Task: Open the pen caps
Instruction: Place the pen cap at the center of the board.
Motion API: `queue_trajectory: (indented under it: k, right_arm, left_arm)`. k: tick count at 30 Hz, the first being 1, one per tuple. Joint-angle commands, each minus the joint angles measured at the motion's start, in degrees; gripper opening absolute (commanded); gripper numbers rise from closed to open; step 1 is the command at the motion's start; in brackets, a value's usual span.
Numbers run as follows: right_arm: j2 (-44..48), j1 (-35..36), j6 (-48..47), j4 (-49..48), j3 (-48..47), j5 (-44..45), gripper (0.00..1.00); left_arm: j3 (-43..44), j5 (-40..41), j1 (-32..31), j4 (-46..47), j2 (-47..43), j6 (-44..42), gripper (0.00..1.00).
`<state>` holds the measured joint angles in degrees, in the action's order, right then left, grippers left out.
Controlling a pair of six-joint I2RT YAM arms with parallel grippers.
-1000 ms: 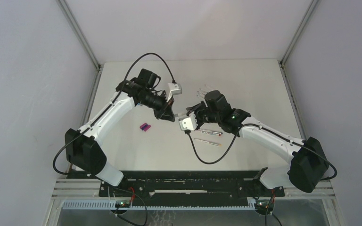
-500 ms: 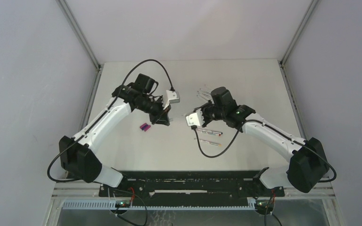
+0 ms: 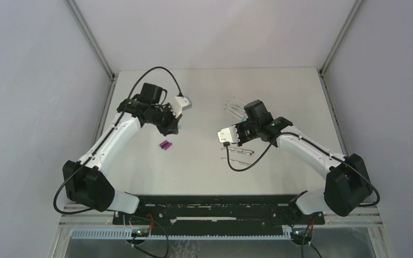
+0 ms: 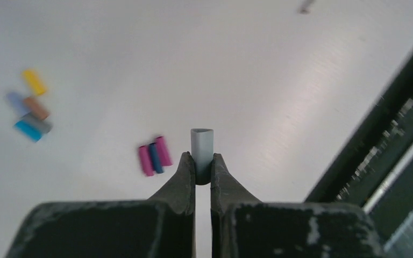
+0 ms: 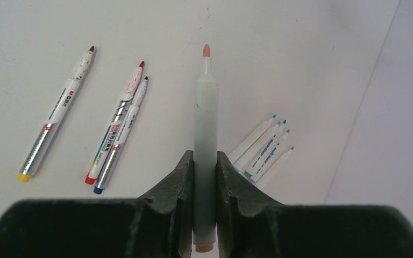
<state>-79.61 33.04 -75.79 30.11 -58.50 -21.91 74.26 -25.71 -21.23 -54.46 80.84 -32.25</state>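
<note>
Next, my left gripper swings left in the wrist view to the clear spot [image 4: 19, 142] beside the bright blue cap below it, goes down and releases the cap.
My left gripper [image 4: 203, 161] is shut on a short grey pen cap [image 4: 202, 144] that sticks out past its tips; it hovers above the table [image 3: 204, 172], seen from above as the left gripper [image 3: 172, 128]. Three loose caps [image 4: 154, 156], two pink and one blue, lie just left of it, visible from above as the loose caps [image 3: 165, 145]. Several more coloured caps [image 4: 30, 107] lie farther left, blurred. My right gripper [image 5: 205, 161] is shut on a grey uncapped pen [image 5: 205, 118] with an orange tip.
Three uncapped pens [image 5: 113, 129] lie left of the held pen, and a bundle of several white pens [image 5: 262, 150] lies to its right near the far wall. A black rail [image 4: 387, 134] runs along the table's near edge. Cables loop from both wrists.
The two grippers were close together at the table's middle. The left one has drawn away to the left and farther back with the cap; the right one has shifted slightly right with the pen.
</note>
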Motion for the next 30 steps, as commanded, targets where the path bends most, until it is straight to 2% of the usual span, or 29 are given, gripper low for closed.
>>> queue_trajectory:
  k: [1, 9, 16, 24, 30]
  right_arm:
    - [1.01, -0.43, 1.11, -1.01, -2.06, -0.5, 0.0]
    - [1.3, -0.59, 2.03, -1.64, -2.06, -0.75, 0.0]
    - [1.17, -0.69, 2.28, -1.81, -2.06, -0.99, 0.0]
    - [1.13, -0.69, 2.49, -1.84, -2.03, -1.48, 0.0]
    - [1.04, -0.78, 2.55, -1.82, -2.06, -1.72, 0.0]
  left_arm:
    - [-1.85, 7.82, 5.44, 9.69, 0.9, 6.97, 0.0]
    - [2.31, 13.0, 13.35, 12.4, 11.33, 10.69, 0.0]
    - [11.01, 13.23, 19.68, 11.31, 22.52, 12.96, 0.0]
    - [21.71, 9.0, 23.03, 7.35, 34.64, 14.87, 0.0]
    - [27.17, 6.97, 24.41, 7.0, 39.82, 17.79, 0.0]
